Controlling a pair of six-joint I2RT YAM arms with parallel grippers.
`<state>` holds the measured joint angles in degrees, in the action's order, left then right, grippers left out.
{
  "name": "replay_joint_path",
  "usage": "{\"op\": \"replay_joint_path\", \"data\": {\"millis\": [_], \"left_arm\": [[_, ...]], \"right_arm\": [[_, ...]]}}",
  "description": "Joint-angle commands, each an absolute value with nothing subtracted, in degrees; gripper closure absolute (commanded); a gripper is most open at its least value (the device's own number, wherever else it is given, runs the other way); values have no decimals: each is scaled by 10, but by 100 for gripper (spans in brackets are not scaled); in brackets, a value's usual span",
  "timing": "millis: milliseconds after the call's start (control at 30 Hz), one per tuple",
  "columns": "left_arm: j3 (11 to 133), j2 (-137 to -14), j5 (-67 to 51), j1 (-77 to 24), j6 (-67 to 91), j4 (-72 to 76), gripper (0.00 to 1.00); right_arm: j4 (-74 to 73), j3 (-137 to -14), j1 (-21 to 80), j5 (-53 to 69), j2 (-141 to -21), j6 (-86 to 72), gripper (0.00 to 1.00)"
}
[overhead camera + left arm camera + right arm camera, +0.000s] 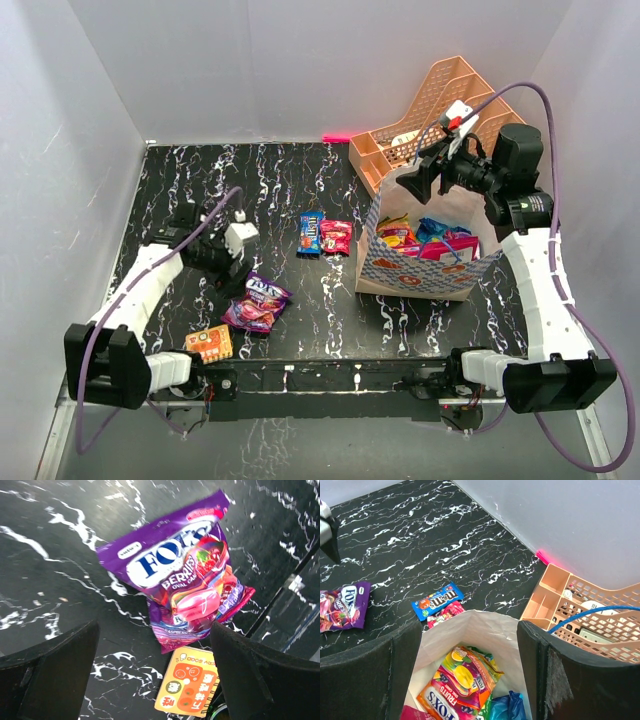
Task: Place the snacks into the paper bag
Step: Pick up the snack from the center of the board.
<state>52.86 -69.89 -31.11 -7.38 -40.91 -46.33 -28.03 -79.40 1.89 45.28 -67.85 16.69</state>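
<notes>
My left gripper moves down and across onto the purple packet's upper left edge next, since that edge lies below it and to its right in the top view.
The paper bag (415,275) stands open at the right with several snacks (425,238) inside; the right wrist view looks into the paper bag (445,640) at an orange Fox's packet (457,680). My right gripper (415,180) (470,630) hovers open and empty above its mouth. A purple Fox's packet (257,302) (180,575) lies on the table, with an orange packet (209,343) (190,682) near the front edge. My left gripper (232,272) (154,630) hangs open just above the purple packet. A blue M&M's packet (311,234) (436,600) and a red packet (336,237) (445,614) lie mid-table.
A peach mesh organizer (440,110) (590,615) stands right behind the bag at the back right. A small pink object (336,137) lies against the back wall. White walls close the table on three sides.
</notes>
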Motion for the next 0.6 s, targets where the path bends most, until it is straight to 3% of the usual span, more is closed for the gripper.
{"op": "replay_joint_path", "data": {"millis": [0,200,567], "left_arm": [[497,-725,-292,-105,-446,-465,11],[469,-773,-283,-127,-434,-413,17],[435,-851,-299,-146,-364,-326,39]], "right_arm": [[-244,-795,20,460,-664,163,20],[-264,-801,20,469,-654,181,20],[-270,-798,21,446,-645,193,19]]}}
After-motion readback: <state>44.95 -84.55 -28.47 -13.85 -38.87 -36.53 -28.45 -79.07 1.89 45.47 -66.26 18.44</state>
